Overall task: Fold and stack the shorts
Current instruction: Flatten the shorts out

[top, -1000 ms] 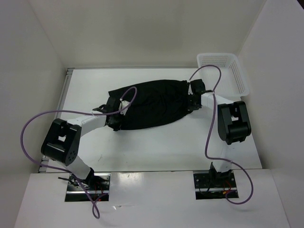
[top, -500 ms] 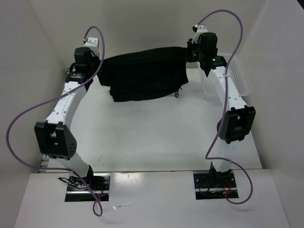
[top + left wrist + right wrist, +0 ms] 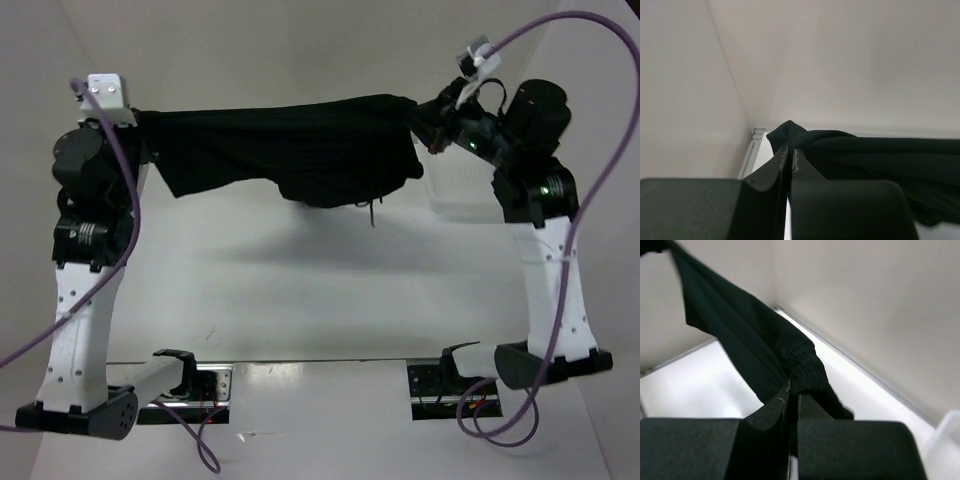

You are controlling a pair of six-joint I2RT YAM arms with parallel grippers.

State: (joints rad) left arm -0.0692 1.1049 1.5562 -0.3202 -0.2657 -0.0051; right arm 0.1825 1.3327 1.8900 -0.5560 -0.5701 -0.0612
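The shorts hang stretched out, so next my right gripper should lower the held corner onto the white tabletop beside the basket, below that gripper, and release.
The black shorts hang stretched in the air between my two raised arms, high above the white table, sagging in the middle. My left gripper is shut on the shorts' left corner; in the left wrist view the fabric bunches at the gripper. My right gripper is shut on the right corner; in the right wrist view the cloth runs up and left from the gripper.
A white mesh basket stands at the back right of the table, partly behind the right arm; its corner shows in the right wrist view. White walls enclose the table on three sides. Purple cables loop off both arms.
Both arms have lifted the shorts from the table up into the air and pulled them apart, so they now hang spread and high toward the camera.
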